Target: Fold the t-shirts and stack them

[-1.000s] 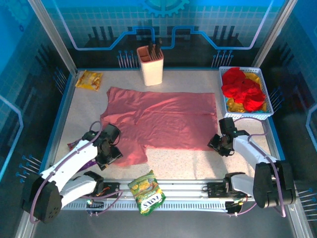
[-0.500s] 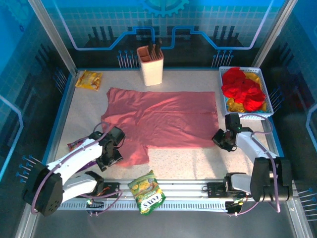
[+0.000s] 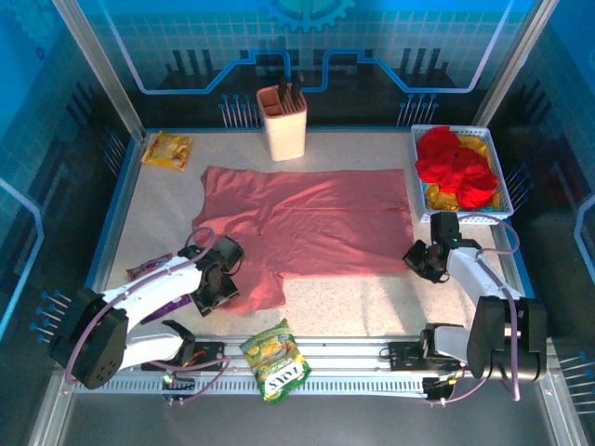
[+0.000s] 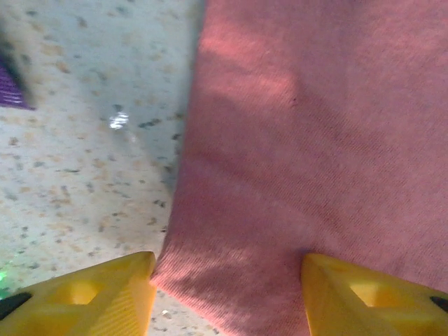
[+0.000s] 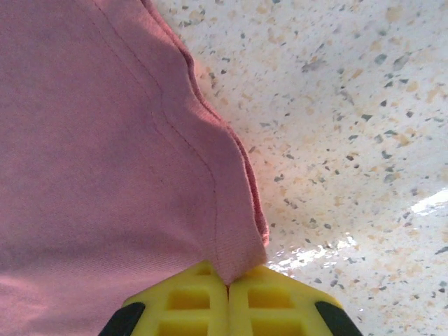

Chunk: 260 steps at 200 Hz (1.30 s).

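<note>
The hem corner goes up in my right gripper next, then folds outward over the shirt's middle, since that cloth lies spread flat.
A dusty salmon-pink t-shirt (image 3: 307, 223) lies spread flat across the middle of the table. My right gripper (image 3: 423, 260) is at its near right corner, and the right wrist view shows the gripper (image 5: 227, 283) shut on that hem corner (image 5: 238, 245). My left gripper (image 3: 221, 282) sits low at the shirt's near left sleeve. In the left wrist view it (image 4: 227, 280) is open, one yellow finger (image 4: 91, 294) on the bare table and the other on the cloth, the sleeve edge (image 4: 182, 231) between them. Red t-shirts (image 3: 454, 163) and yellow ones (image 3: 483, 144) are piled in the basket.
A white basket (image 3: 465, 217) stands at the back right. A beige knife block (image 3: 283, 121) is at the back centre and a yellow snack packet (image 3: 167, 149) at the back left. A green packet (image 3: 274, 358) lies on the front rail. A purple wrapper (image 3: 149, 271) lies beside the left arm.
The right gripper has moved right and a little back with the hem corner, drawing the shirt to the right. The left gripper has slid right along the near sleeve.
</note>
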Motion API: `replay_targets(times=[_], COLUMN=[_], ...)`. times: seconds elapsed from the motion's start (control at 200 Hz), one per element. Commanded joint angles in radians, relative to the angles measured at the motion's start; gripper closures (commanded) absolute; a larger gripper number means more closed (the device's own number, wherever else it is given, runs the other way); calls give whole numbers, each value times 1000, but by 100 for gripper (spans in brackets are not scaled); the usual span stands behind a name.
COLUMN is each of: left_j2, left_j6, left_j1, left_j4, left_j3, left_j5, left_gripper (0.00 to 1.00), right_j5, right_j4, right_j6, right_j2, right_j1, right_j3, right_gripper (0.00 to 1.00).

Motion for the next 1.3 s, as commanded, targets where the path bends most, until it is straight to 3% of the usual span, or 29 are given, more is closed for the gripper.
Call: replay_targets(times=[0.0, 0.125, 0.325, 0.585, 0.786, 1.046, 1.296], left_j2=[52, 84, 66, 58, 135, 311, 447], left_j6=[-28, -10, 49, 256, 388, 453, 496], left_j1=[-22, -26, -21, 120, 245, 298, 346], left_j4=[54, 77, 3, -88, -76, -37, -48], left_j3=[-8, 9, 100, 328, 486, 680, 840], left_j5=[19, 4, -29, 1, 37, 74, 34], left_gripper=[46, 61, 100, 100, 100, 100, 100], right_j5=[-20, -20, -39, -43, -56, -44, -14], right_j4=[-14, -16, -33, -56, -47, -29, -23], right_j6=[-19, -26, -47, -48, -31, -29, -35], right_j2=[-15, -16, -21, 6, 77, 207, 331], right_j1=[-17, -18, -19, -18, -22, -21, -21], right_j3=[9, 8, 26, 131, 230, 352, 457], right_gripper=[100, 100, 100, 100, 100, 100, 99])
